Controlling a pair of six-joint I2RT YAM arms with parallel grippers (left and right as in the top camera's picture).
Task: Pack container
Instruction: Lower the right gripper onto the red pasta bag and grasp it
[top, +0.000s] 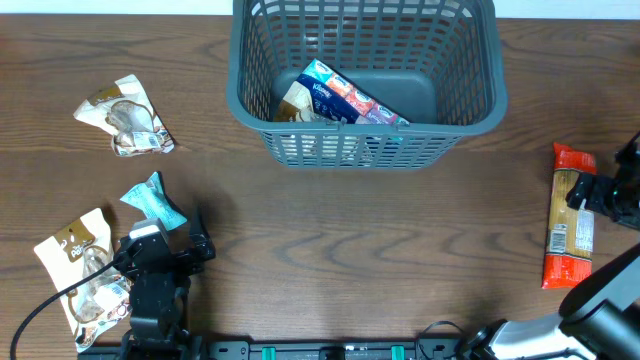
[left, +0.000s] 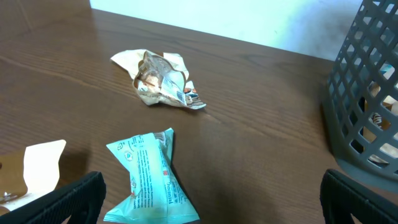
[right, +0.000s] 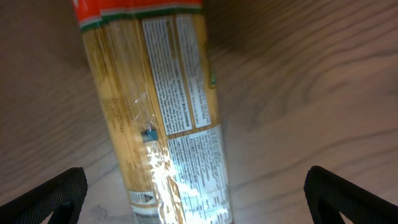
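Note:
My right gripper should next go down onto the spaghetti pack's middle (top: 570, 213) (right: 176, 168) below it, because my open fingers are already on either side of the pack's narrow width.
The dark grey-blue lattice basket (top: 366, 75) stands at the table's far middle, with a blue tissue pack (top: 345, 98) and a tan snack pack inside; its corner shows in the left wrist view (left: 367, 93). My left gripper (top: 165, 250) is open at the front left, just in front of a teal snack packet (top: 153, 203), which lies between its fingers in the wrist view (left: 152, 180). My right gripper (top: 605, 195) is open above a long spaghetti pack with red ends (top: 570, 215), seen close in the right wrist view (right: 161, 118).
A crumpled beige snack bag (top: 125, 117) lies at the far left; it also shows in the left wrist view (left: 163, 79). A white and brown snack bag (top: 85, 275) lies at the front left beside my left arm.

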